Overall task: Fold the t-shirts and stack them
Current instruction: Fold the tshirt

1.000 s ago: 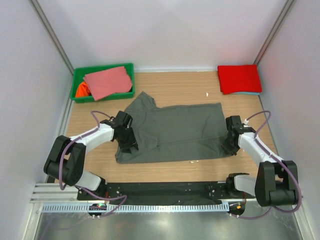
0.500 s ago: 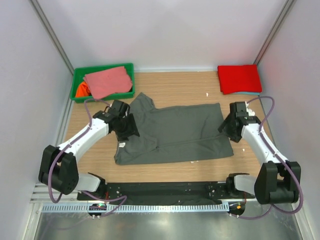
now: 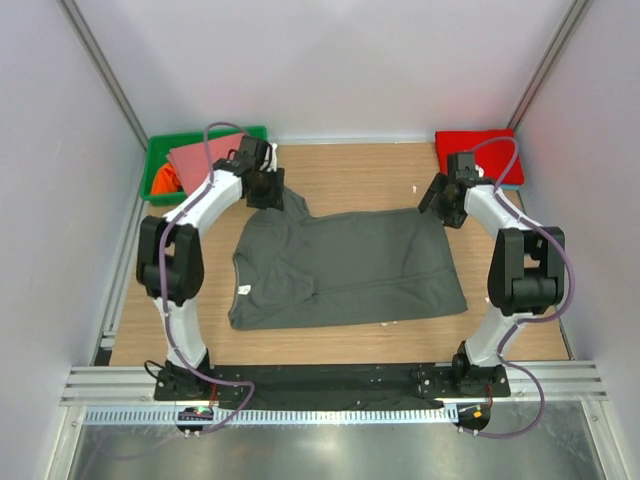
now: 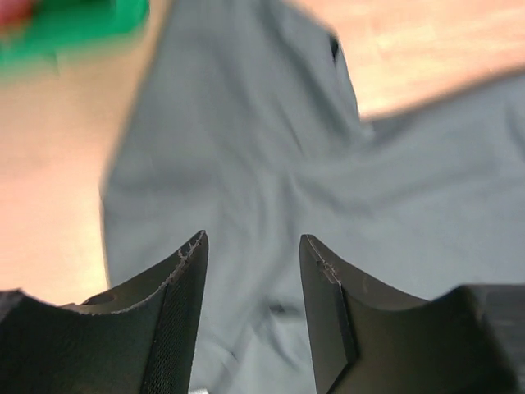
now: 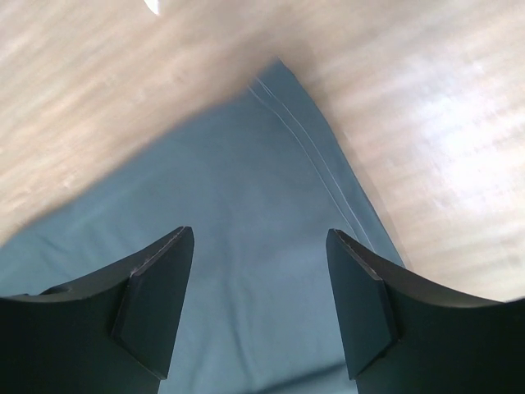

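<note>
I should next move my right gripper outward and down to close on the shirt's hemmed far corner [image 5: 281, 80], which is below and outward of its open fingers.
A dark grey t-shirt [image 3: 345, 265] lies spread flat in the middle of the table, its white neck label [image 3: 243, 290] at the near left. My left gripper [image 3: 270, 196] hovers open over the shirt's far-left sleeve. In the left wrist view the left gripper [image 4: 253, 246] has only grey cloth [image 4: 246, 148] showing below the gap. My right gripper [image 3: 439, 206] stands open above the far-right corner. The right wrist view shows the right gripper [image 5: 260, 238] wide apart over that hemmed corner [image 5: 271, 156]. A folded red t-shirt [image 3: 480, 155] rests at the far right.
A green bin [image 3: 160, 150] at the far left holds a salmon-pink shirt [image 3: 205, 160] and an orange one [image 3: 162, 180]. Its green wall [image 4: 74, 25] shows at the left wrist view's top. A small white speck [image 3: 414, 188] lies on the wood. White walls enclose the table.
Both arms have swung from the shirt's near corners to its far corners. The right gripper has opened wider. The shirt's near-right corner now lies clear of the gripper.
</note>
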Available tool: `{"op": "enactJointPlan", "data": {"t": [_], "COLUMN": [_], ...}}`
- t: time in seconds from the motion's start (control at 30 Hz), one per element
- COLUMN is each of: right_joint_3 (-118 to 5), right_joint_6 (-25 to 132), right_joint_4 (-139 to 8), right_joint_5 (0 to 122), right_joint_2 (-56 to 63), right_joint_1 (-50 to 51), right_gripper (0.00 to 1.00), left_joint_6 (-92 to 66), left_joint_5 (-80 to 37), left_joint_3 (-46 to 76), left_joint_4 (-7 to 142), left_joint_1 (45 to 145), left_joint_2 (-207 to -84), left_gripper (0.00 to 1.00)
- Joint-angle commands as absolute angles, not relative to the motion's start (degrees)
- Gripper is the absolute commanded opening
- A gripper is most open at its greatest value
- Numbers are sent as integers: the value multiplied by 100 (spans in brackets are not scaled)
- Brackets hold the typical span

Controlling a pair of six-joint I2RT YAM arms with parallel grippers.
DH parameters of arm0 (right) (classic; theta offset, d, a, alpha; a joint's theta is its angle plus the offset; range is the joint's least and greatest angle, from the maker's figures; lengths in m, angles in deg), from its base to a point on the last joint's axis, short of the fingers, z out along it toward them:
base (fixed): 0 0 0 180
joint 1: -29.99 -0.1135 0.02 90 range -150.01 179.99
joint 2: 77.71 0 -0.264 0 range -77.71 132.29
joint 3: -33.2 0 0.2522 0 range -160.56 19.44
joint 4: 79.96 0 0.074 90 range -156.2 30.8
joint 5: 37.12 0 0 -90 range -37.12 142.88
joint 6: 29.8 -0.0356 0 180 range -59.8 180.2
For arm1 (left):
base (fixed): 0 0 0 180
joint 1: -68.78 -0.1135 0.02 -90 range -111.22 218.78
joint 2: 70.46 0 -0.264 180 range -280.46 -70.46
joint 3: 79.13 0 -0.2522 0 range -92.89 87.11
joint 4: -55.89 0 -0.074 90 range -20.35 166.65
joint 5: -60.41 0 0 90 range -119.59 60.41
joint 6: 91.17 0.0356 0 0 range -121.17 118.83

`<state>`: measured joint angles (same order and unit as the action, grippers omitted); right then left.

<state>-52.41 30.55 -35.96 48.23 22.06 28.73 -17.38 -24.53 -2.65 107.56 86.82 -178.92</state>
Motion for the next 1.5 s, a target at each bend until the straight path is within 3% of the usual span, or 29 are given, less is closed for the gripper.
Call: {"op": "enactJointPlan", "data": {"t": [0.0,0.2,0.47,0.6,1.0,1.47], "right_joint_3": [-5737,-6045,-6230,-6142,-6151,-6168], "right_joint_6": [3321,3777,3955,3946,3902,3841], "right_joint_4": [-4288,-4633,-4739,-4844,-4827,-4880], "right_joint_5": [5146,5666,5973,6078,6184,6193], "right_joint_2": [2406,2758,3057,3092,3189,3171], "right_joint_1": [2920,2928,3192,3341,3535,3535], "right_gripper": [71,67,67,67,67,67], "left_joint_6": [-471,269,700,815,1043,1272], "left_joint_5": [-2651,-2634,-2924,-2863,-2915,-2889], "left_joint_3": [-1061,-2386,-3022,-3137,-3311,-3910], "left_joint_4": [10307,9813,9356,9382,9786,10683], "left_joint_1": [8671,8671,8671,8671,8680,8724], "left_joint_2": [-18338,-19657,-20597,-20757,-20880,-21284], "left_gripper": [50,48,41,37,43,43]}}
